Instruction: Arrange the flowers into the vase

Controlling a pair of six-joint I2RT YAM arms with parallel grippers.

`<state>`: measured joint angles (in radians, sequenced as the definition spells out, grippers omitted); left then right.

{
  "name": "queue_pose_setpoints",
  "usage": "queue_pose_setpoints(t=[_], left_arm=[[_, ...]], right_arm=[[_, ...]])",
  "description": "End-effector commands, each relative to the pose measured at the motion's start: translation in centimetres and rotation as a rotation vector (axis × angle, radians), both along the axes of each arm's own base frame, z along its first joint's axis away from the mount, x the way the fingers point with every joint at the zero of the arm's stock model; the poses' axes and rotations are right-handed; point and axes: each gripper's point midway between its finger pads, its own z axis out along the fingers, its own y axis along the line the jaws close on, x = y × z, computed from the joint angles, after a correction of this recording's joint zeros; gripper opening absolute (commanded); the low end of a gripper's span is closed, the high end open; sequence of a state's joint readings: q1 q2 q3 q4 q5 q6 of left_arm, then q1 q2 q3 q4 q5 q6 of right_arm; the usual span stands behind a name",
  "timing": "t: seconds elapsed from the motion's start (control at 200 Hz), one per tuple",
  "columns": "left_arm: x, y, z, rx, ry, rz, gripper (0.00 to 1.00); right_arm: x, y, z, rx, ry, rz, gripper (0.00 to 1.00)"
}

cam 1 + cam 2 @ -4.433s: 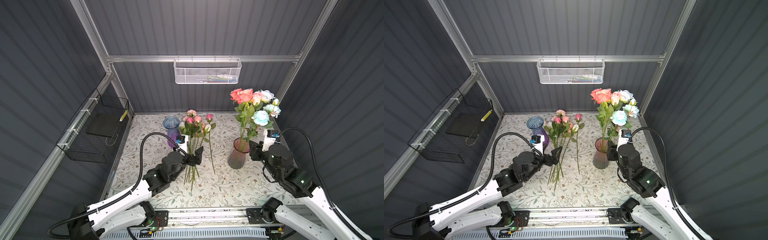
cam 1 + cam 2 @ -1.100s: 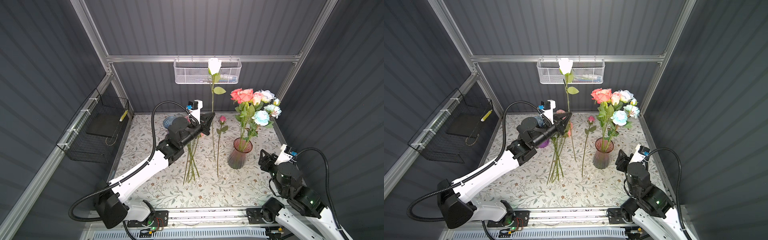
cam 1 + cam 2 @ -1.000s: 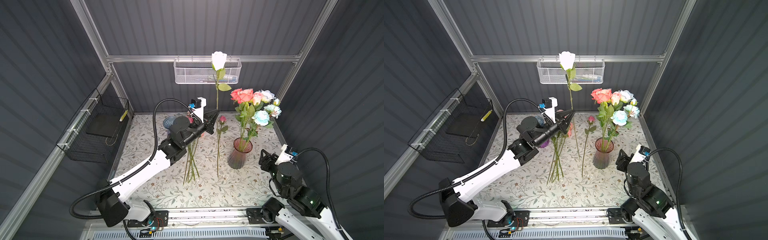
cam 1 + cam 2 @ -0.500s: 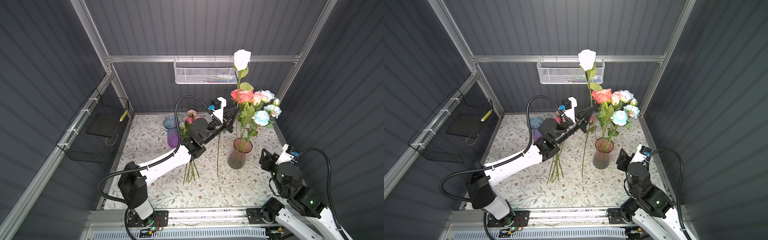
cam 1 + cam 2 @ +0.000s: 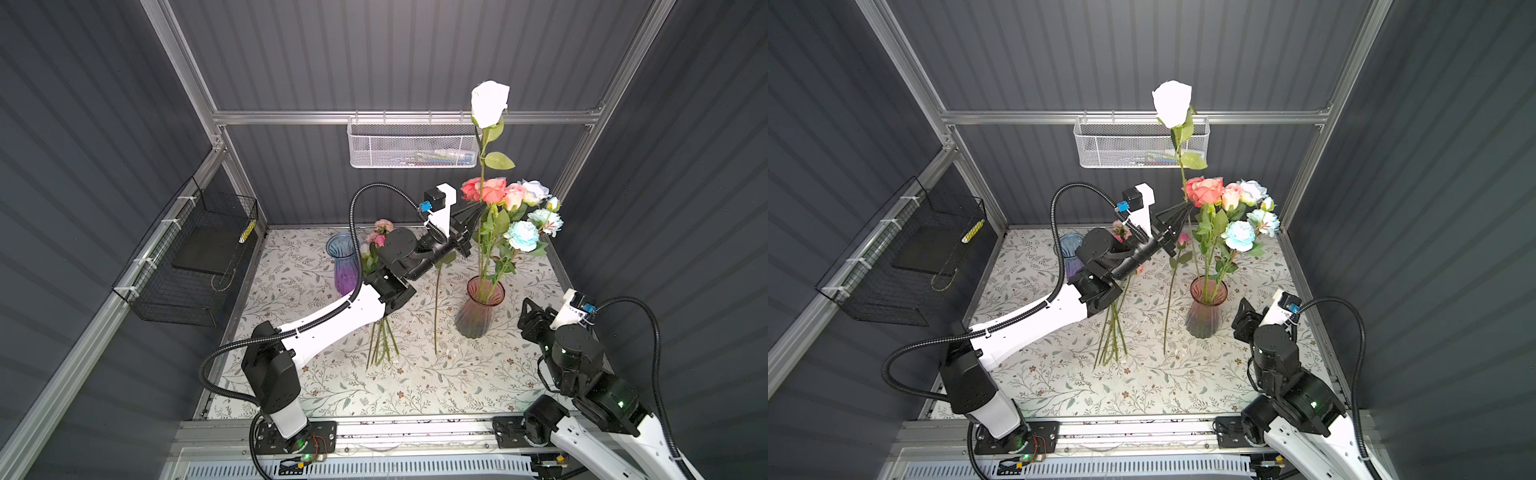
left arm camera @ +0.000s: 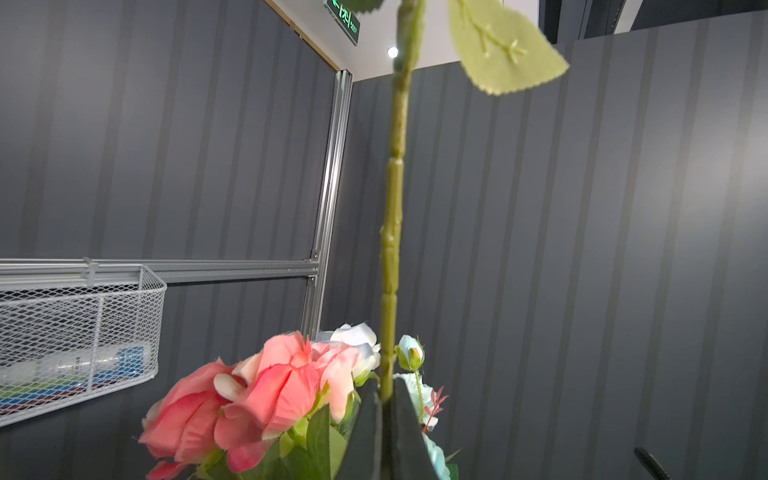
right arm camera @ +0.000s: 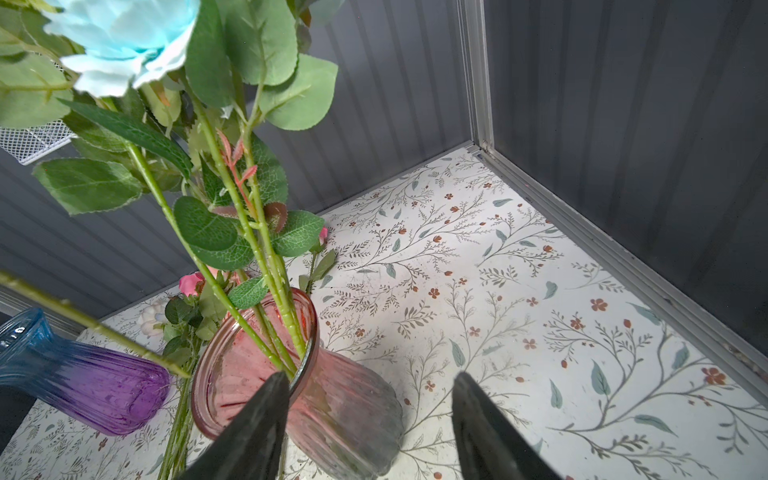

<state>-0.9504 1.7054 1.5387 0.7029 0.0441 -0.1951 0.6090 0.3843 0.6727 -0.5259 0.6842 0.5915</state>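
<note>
The white rose's stem goes down toward the pink vase's opening (image 5: 485, 289) below my left gripper for release inside next, as its end hangs beside the vase's rim.
My left gripper (image 5: 473, 212) (image 5: 1183, 208) (image 6: 384, 399) is shut on the green stem (image 6: 392, 208) of a white rose (image 5: 489, 104) (image 5: 1172, 104). It holds the rose upright against the bouquet of flowers (image 5: 511, 208), which stands in the pink glass vase (image 5: 480, 311) (image 5: 1204, 311) (image 7: 332, 395). In the right wrist view the held stem's lower end (image 7: 91, 322) slants down to just beside the vase's rim. My right gripper (image 5: 528, 309) (image 5: 1241, 316) (image 7: 372, 378) is open, low and close to the vase's right side, holding nothing. Loose flowers (image 5: 380, 332) and a single pink rose (image 5: 436, 307) lie on the floral table.
A blue-to-purple glass vase (image 5: 345, 266) (image 7: 83, 374) stands at the back left of the loose bunch. A white mesh basket (image 5: 411, 145) hangs on the back wall and a black wire basket (image 5: 195, 266) on the left wall. Walls close in the right corner behind the pink vase.
My left arm has carried the white rose rightward from the middle of the table to the bouquet. The right arm has stayed almost still beside the vase.
</note>
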Motion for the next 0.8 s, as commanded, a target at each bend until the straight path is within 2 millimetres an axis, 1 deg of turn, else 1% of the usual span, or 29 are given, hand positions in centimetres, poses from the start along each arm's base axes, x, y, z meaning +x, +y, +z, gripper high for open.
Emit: queue_pose_setpoints(t=[0.0,0.055,0.17,0.2,0.235,0.245,0.265,0.35,0.43,0.5,0.555,0.595,0.65,0.735,0.795], left_arm=[[0.9,-1.4,-3.5,0.044,0.008,0.024,0.00],[1.4,-1.9,-4.9,0.054,0.033,0.025,0.00],[1.3,-3.1,-7.6,0.070,0.068,0.001,0.00],[1.1,-3.4,-8.3,0.080,0.076,-0.003,0.00],[0.7,-3.8,-8.5,0.080,0.072,-0.011,0.00],[0.6,-4.0,-9.9,0.104,0.085,-0.012,0.00],[0.4,-4.2,-10.6,0.117,0.090,-0.015,0.00],[-0.5,-4.9,-12.3,0.141,0.097,-0.021,0.00],[-0.7,-5.0,-13.7,0.146,0.121,-0.014,0.00],[-0.7,-5.1,-14.7,0.161,0.143,-0.018,0.06],[-0.8,-5.2,-15.4,0.187,0.157,-0.025,0.16],[-0.9,-5.3,-15.9,0.207,0.167,-0.031,0.21],[-1.1,-5.3,-16.4,0.226,0.176,-0.034,0.29],[-1.1,-5.0,-16.9,0.255,0.185,-0.021,0.37],[-1.1,-4.8,-17.3,0.283,0.197,-0.015,0.45]], right_arm=[[-0.2,-0.5,-0.2,0.009,-0.008,-0.020,0.64],[-0.2,-0.5,-0.5,0.009,-0.002,-0.020,0.64],[-0.3,-0.5,-0.7,0.007,0.008,-0.019,0.64],[-0.3,-0.5,-0.8,0.005,0.009,-0.021,0.65],[-0.3,-0.5,-0.8,0.003,0.010,-0.022,0.65],[-0.3,-0.5,-0.9,0.003,0.011,-0.023,0.65],[-0.3,-0.6,-0.9,0.003,0.010,-0.024,0.65],[-0.3,-0.5,-0.9,0.003,0.011,-0.024,0.65],[-0.2,-0.4,-1.0,0.003,0.011,-0.022,0.66],[-0.1,-0.3,-1.0,0.004,0.014,-0.017,0.66],[0.0,-0.2,-1.1,0.002,0.019,-0.015,0.66],[0.0,-0.1,-1.1,0.003,0.020,-0.014,0.67],[0.0,-0.1,-1.2,0.005,0.021,-0.013,0.67],[0.0,-0.1,-1.3,0.008,0.021,-0.013,0.67],[0.0,-0.1,-1.4,0.011,0.023,-0.013,0.67]])
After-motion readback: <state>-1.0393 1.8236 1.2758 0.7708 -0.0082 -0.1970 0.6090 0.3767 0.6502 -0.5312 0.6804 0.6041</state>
